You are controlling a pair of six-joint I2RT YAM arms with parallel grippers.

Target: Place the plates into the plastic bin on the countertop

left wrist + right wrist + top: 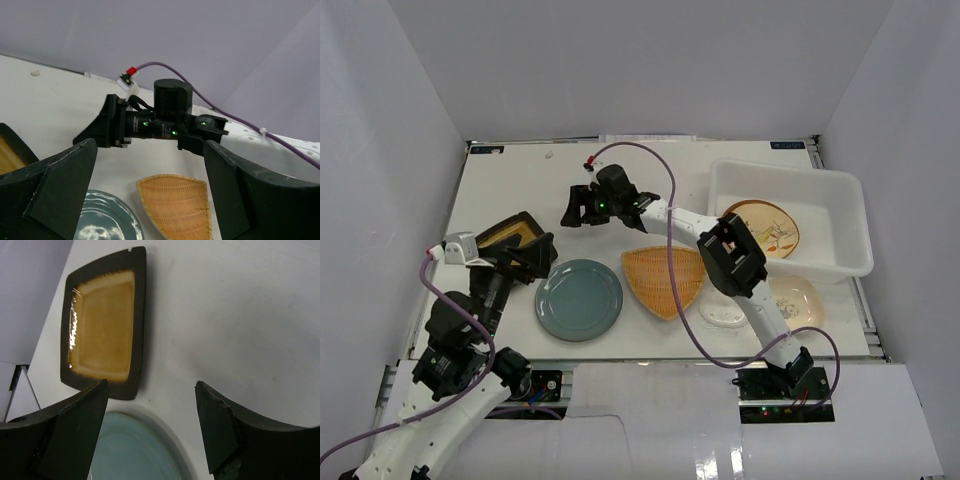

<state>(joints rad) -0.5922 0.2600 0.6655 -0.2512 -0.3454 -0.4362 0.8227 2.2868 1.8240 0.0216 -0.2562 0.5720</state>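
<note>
The amber plate's corner by the teal plate lies nearest, so my open right gripper goes down and to the left in the top view onto it next.
The teal round plate (580, 298) and the orange triangular plate (665, 280) lie side by side on the white countertop (520, 180). The amber square plate (508, 232) lies at the left. A clear plate (723, 311) and a beige floral plate (798, 298) lie at the front right. The plastic bin (790, 176) at the right holds a brown-rimmed patterned plate (762, 227). My left gripper (542, 257) is open and empty between the amber and teal plates. My right gripper (572, 208) is open and empty, above the countertop behind the teal plate.
The left wrist view shows the orange plate (175, 205), the teal plate (105, 220) and the right arm's wrist (150, 124) ahead. The right wrist view shows the amber plate (102, 325) and the teal plate (135, 450). Grey walls enclose the countertop.
</note>
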